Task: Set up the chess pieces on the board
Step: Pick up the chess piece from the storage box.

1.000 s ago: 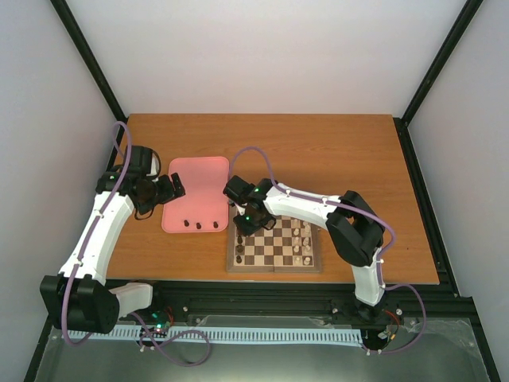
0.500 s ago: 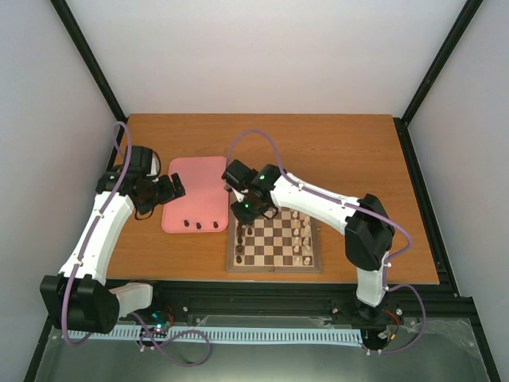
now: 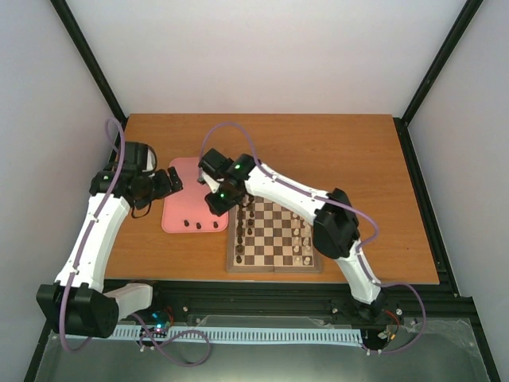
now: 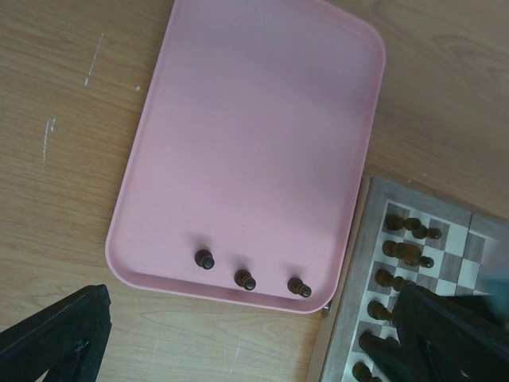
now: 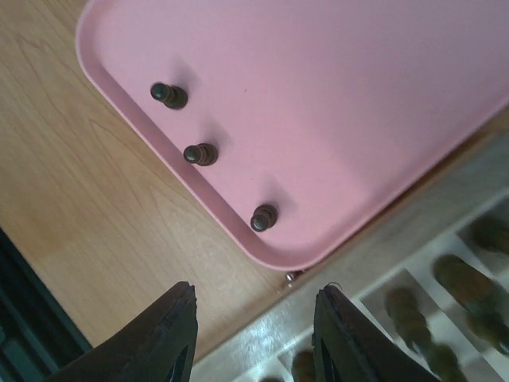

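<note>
Clear space parts the head of the dark piece [image 3: 215, 224] closest to the board from its neighbor. The right gripper lowers over the tray [image 3: 195, 187] onto that head next.
Three dark brown chess pieces [image 3: 199, 225] stand in a row along the near edge of the pink tray [image 3: 195, 187]. They also show in the left wrist view [image 4: 245, 279] and the right wrist view [image 5: 199, 153]. The board [image 3: 274, 268] lies right of the tray, with several dark pieces [image 3: 241, 232] on its left columns and cream pieces on its right. My right gripper [image 3: 216, 203] is open and empty, hovering over the tray's near right corner beside the nearest piece [image 5: 263, 217]. My left gripper [image 3: 172, 185] is open and empty above the tray's left edge.
The tray's rim nearly touches the board's light wooden border [image 5: 342, 294]. Bare wooden table [image 3: 342, 151] lies behind and to the right of the board. Black frame posts and white walls enclose the table.
My right gripper has moved left, from over the board's left columns to the tray's near right corner. My left arm has shifted only slightly.
</note>
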Controlling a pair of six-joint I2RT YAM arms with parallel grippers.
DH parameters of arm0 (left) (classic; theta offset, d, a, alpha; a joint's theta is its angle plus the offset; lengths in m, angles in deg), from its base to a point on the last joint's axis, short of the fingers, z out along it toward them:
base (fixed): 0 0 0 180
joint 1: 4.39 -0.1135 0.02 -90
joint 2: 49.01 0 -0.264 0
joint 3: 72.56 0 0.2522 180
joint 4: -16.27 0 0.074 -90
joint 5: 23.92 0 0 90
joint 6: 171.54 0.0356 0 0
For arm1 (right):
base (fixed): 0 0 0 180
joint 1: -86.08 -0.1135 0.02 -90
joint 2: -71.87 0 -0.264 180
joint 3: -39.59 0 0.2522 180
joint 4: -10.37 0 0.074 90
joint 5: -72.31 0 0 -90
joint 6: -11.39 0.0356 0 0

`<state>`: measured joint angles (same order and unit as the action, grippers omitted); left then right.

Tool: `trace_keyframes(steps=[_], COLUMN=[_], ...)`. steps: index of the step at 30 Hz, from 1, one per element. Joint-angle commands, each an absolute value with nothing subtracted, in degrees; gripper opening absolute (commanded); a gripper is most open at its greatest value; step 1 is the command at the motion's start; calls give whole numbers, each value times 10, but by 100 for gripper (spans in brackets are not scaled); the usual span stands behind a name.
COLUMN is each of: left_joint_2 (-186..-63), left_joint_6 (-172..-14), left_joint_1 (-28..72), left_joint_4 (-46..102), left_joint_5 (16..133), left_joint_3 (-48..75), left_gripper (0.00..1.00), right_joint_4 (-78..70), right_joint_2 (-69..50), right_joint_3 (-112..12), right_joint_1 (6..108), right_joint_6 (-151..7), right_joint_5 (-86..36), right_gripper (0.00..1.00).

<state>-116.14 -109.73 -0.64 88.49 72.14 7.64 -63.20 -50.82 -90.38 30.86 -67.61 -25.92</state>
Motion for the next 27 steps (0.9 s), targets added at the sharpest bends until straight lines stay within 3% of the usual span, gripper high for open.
trace_keyframes(steps=[1, 27], left_joint_2=[-1139, -1106], left_joint_6=[-1094, -1097], left_joint_1=[-9, -9], left_joint_4=[903, 915], left_joint_5=[715, 714], left_joint_3=[104, 72], left_gripper=[100, 100], right_joint_4=[-638, -622], right_joint_2=[-560, -665], right_joint_3=[-938, -969], right_joint_1=[297, 294], right_joint_6=[-693, -696], right_joint_5=[-299, -297], right_gripper=[42, 35])
